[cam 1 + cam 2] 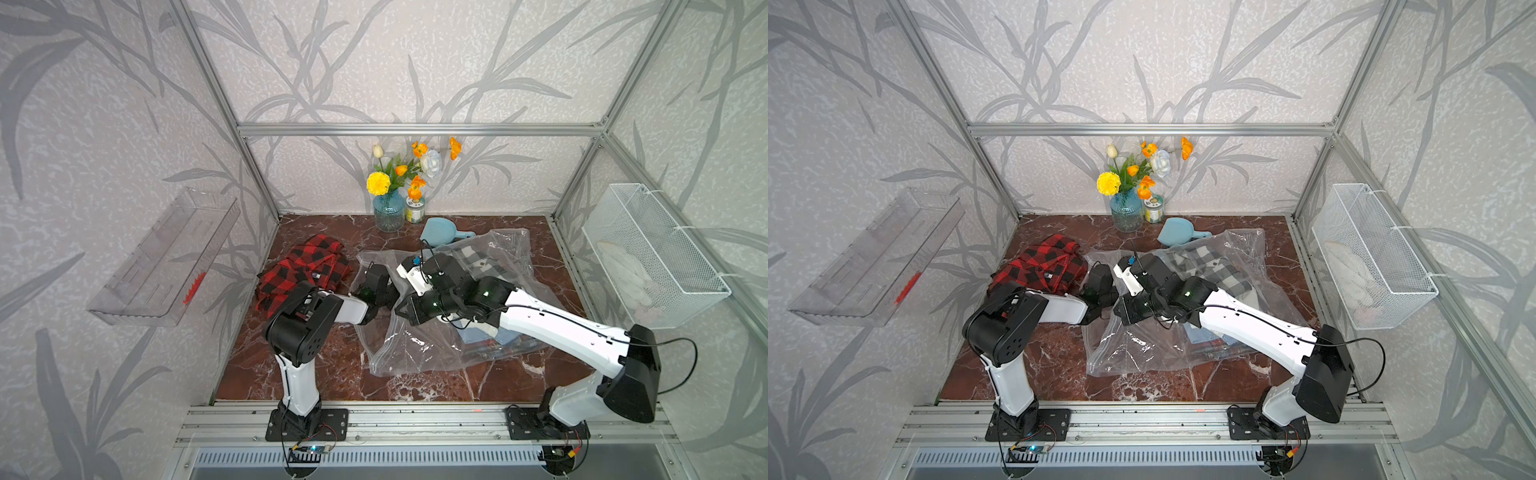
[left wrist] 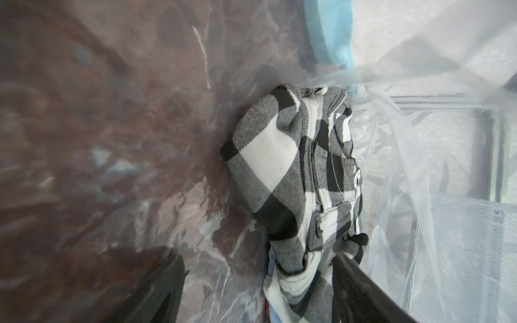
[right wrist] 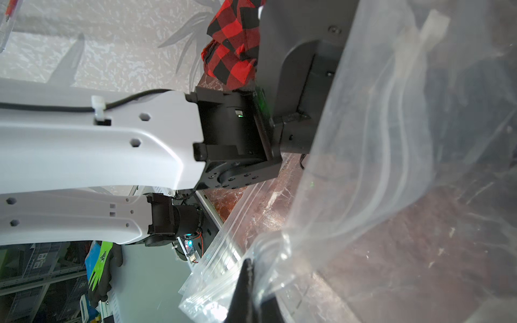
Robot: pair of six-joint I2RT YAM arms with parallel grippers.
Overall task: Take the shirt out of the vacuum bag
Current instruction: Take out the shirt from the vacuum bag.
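The left gripper slides deeper into the bag next, onto the near fold of plaid shirt. Most of that cloth still lies beyond the gripper's open fingers.
The clear crinkly vacuum bag lies on the dark marble table, right of centre. A black, white and grey plaid shirt sits inside it, with a light blue cloth beside it. My left gripper is inside the bag's mouth and open. The shirt's edge lies between its fingers, close to one finger. My right gripper is shut on the bag's film near the zip edge and holds it up. A red and black plaid shirt lies outside the bag at the left.
A vase of flowers, a small jar and a blue scoop stand at the back, behind the bag. A white wire basket hangs on the right wall and a clear shelf on the left wall.
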